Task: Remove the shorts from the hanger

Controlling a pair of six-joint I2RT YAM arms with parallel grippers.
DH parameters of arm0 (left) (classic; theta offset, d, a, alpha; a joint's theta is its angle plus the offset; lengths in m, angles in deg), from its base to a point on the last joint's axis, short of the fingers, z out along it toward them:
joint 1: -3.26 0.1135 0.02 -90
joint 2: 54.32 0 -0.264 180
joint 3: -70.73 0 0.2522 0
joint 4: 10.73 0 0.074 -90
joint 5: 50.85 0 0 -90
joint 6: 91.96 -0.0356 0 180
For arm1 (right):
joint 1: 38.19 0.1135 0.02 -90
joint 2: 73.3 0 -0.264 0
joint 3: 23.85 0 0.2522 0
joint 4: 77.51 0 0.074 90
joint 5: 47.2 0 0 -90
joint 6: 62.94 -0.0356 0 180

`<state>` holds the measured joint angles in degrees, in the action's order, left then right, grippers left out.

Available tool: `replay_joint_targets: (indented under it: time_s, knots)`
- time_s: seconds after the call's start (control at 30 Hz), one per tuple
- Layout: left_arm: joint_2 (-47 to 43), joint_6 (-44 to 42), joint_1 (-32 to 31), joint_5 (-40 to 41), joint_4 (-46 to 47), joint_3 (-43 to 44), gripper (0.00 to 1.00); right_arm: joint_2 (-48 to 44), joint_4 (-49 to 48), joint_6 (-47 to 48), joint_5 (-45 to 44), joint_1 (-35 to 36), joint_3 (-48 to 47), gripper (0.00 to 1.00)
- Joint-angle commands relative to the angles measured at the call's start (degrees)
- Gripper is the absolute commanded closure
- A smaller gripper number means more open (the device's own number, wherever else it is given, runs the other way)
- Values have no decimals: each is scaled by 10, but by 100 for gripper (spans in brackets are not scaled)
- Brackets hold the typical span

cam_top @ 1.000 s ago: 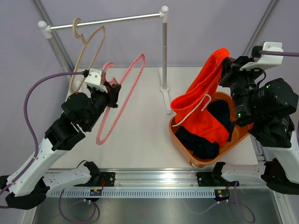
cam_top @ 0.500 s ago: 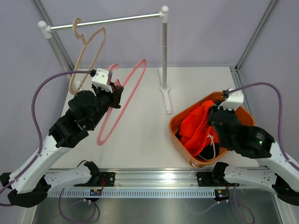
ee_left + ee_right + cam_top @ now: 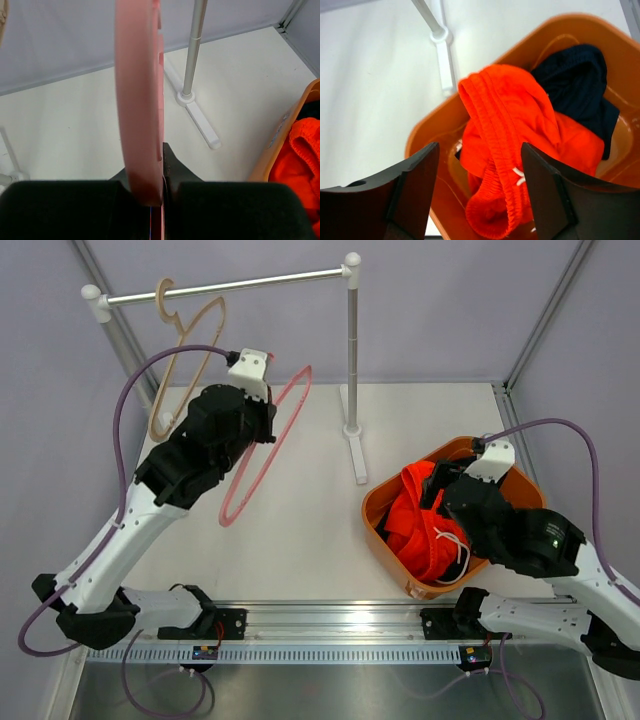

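Observation:
My left gripper is holding the pink hanger (image 3: 265, 445) and needs to move outward to the bare bar (image 3: 243, 285) beside the beige hanger and release it there, because this bar is farther outward than my gripper.
The orange shorts (image 3: 420, 525) lie crumpled in an orange basin (image 3: 378, 530) at the right, white drawstring showing. My right gripper (image 3: 440, 495) hovers just above them, open, with nothing between its fingers. In the right wrist view the orange shorts (image 3: 510, 125) sit below the open right gripper (image 3: 479, 150), and the navy shorts (image 3: 580, 85) lie behind them in the basin (image 3: 435, 120). My left gripper (image 3: 262, 425) is shut on a bare pink hanger (image 3: 265, 445), raised over the table's left half. The left wrist view shows the hanger (image 3: 140, 100) pinched edge-on in the left gripper (image 3: 162, 170).
A clothes rack stands at the back: its horizontal rail (image 3: 230, 285) carries a beige hanger (image 3: 185, 360), and its upright post (image 3: 352, 350) rises from a white foot (image 3: 355, 450) between the arms. Enclosure frame bars run along both sides.
My right gripper came down from high over the basin with the orange shorts, then opened and let them drop in. My left arm moved the pink hanger slightly right and back toward the rail.

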<state>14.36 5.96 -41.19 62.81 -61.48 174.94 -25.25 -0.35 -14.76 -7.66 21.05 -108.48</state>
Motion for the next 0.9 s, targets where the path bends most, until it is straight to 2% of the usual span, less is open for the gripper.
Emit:
replay_joint_targets:
  time_s: [0.0, 0.07, 0.13, 0.17, 0.2, 0.3, 0.63, 0.87]
  knots:
    - [23, 16, 50, -51, -19, 62, 100, 21, -66, 69, -31, -3, -59, 20]
    - [48, 16, 67, -68, -29, 104, 100, 35, -97, 106, -33, -3, -80, 17]
    - [71, 4, 90, -83, -32, 132, 100, 46, -149, 166, 0, -23, -93, 15]
    - [79, 3, 98, -88, -35, 160, 100, 59, -164, 183, 29, -40, -108, 15]
    - [87, 1, 113, -97, -37, 175, 100, 68, -184, 204, 93, -88, -116, 15]
    - [130, -4, 139, -113, -49, 242, 100, 104, -201, 228, 184, -160, -146, 14]
    - [288, -11, 190, -97, -64, 446, 100, 173, -264, 258, 309, -307, -191, 12]
    - [329, -12, 225, -114, 9, 467, 100, 215, -289, 250, 401, -406, -211, 12]
